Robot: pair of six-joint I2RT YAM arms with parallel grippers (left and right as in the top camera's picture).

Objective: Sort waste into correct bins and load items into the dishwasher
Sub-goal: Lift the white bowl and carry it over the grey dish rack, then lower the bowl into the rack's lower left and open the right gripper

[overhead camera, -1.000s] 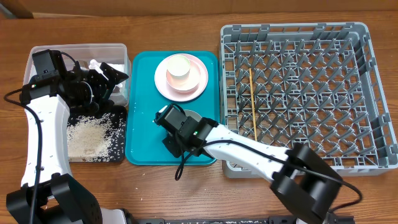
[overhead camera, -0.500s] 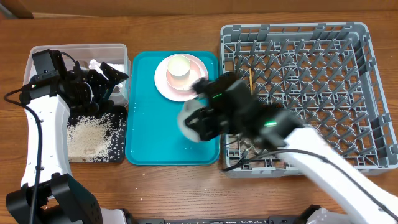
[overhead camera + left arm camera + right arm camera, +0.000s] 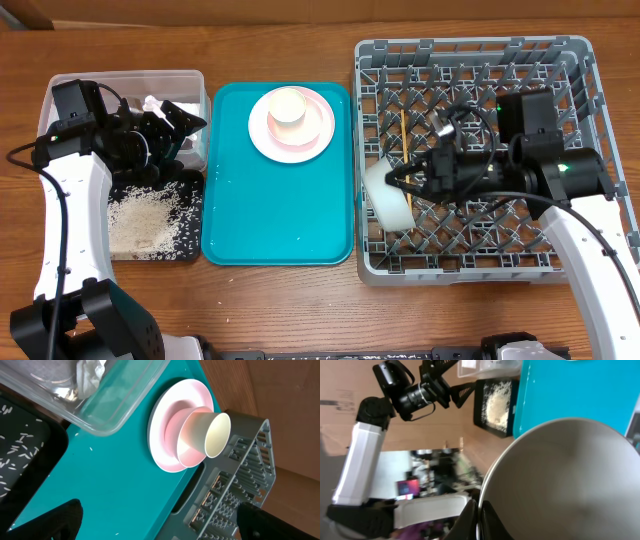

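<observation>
The robot's right gripper needs to bring the white bowl (image 3: 385,197) down and back next, into the near corner of the grey rack beside the teal tray (image 3: 270,220).
My right gripper (image 3: 402,181) is shut on the rim of a white bowl (image 3: 385,197) and holds it on edge over the left side of the grey dish rack (image 3: 590,150). In the right wrist view the fingers (image 3: 470,517) pinch the bowl's rim (image 3: 570,480). A chopstick (image 3: 403,135) lies in the rack. The pink plate (image 3: 318,130) with the cream cup (image 3: 288,108) on it sits on the teal tray (image 3: 270,220). My left gripper (image 3: 172,128) is open and empty over the clear tub (image 3: 120,80), which holds a crumpled napkin (image 3: 153,103). Rice (image 3: 140,218) lies in the black tray (image 3: 190,200).
In the left wrist view the plate (image 3: 162,445) and cup (image 3: 207,435) lie beyond the clear tub (image 3: 115,405), with the rack's corner (image 3: 235,490) at the right. The left arm stretches along the table's left edge. Wooden table surrounds everything.
My right arm has carried the white bowl from the teal tray rightward to the rack's left side, turning it on edge. The left arm has not moved.
</observation>
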